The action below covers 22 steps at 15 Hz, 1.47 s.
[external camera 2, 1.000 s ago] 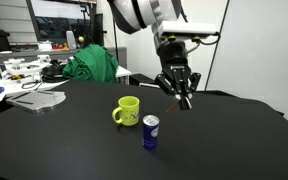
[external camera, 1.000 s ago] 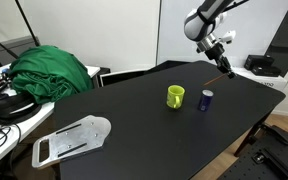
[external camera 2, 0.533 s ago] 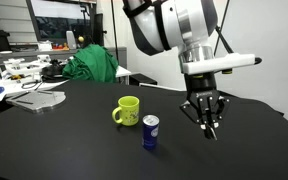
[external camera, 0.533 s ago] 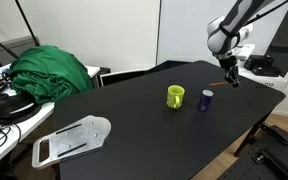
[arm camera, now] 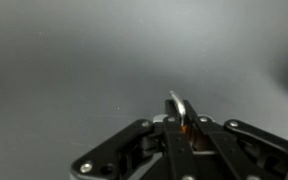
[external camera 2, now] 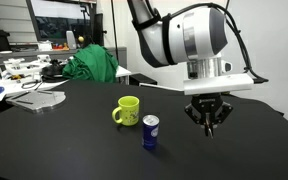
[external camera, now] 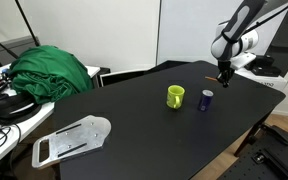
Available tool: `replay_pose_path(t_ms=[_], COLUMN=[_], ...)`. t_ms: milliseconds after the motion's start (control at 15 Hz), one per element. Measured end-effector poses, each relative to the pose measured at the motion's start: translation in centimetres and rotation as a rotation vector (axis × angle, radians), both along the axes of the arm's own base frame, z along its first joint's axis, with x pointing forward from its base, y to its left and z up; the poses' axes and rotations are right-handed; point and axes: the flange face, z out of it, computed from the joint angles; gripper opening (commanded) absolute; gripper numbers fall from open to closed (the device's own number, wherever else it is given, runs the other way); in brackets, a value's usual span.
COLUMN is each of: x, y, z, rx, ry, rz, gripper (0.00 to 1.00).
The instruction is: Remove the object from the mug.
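The thin object is clear of the mug (external camera: 175, 96) over bare table. So my gripper moves down toward the dark blue cylinder and opens onto the tabletop next.
The lime mug (external camera: 175, 96) stands on the black table (external camera: 114, 100), its handle showing in an exterior view (external camera 2: 128, 110). My gripper (external camera: 224, 78) hangs low over the table well beyond the mug, also seen in an exterior view (external camera 2: 208, 124). In the wrist view the jaws (arm camera: 181, 118) are shut on the thin orange-brown object (arm camera: 187, 129), of which only a sliver shows between the fingers.
A small dark blue cylinder with a pale top (external camera: 206, 99) stands beside the mug, also in an exterior view (external camera 2: 150, 131). A green cloth heap (external camera: 49, 70) and a silver-grey flat piece (external camera: 72, 137) lie at the table's far side. Cluttered desks flank the table.
My gripper, holding the object, has moved away from the mug past the blue cylinder and lowered toward the table.
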Motion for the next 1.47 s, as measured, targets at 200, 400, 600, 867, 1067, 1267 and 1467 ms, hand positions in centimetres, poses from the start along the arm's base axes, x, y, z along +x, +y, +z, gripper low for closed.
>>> replay_pose_path(t_ms=[200, 400, 600, 867, 1067, 1267, 1467], x=[0.7, 1.7, 2.6, 3.4, 3.4, 3.3, 3.2], y=[0.4, 1.7, 3.2, 4.5, 4.7, 4.6, 4.6], z=[-1.3, -2.6, -3.4, -4.0, -4.1, -4.2, -4.3], rx=[-0.020, -0.012, 0.033, 0.075, 0.089, 0.095, 0.097], ry=[-0.071, -0.123, -0.159, -0.182, -0.190, -0.189, -0.185], rz=[-0.051, -0.088, -0.134, -0.179, -0.200, -0.211, -0.209], gripper=[0.02, 0.02, 0.02, 0.02, 0.34, 0.48, 0.68])
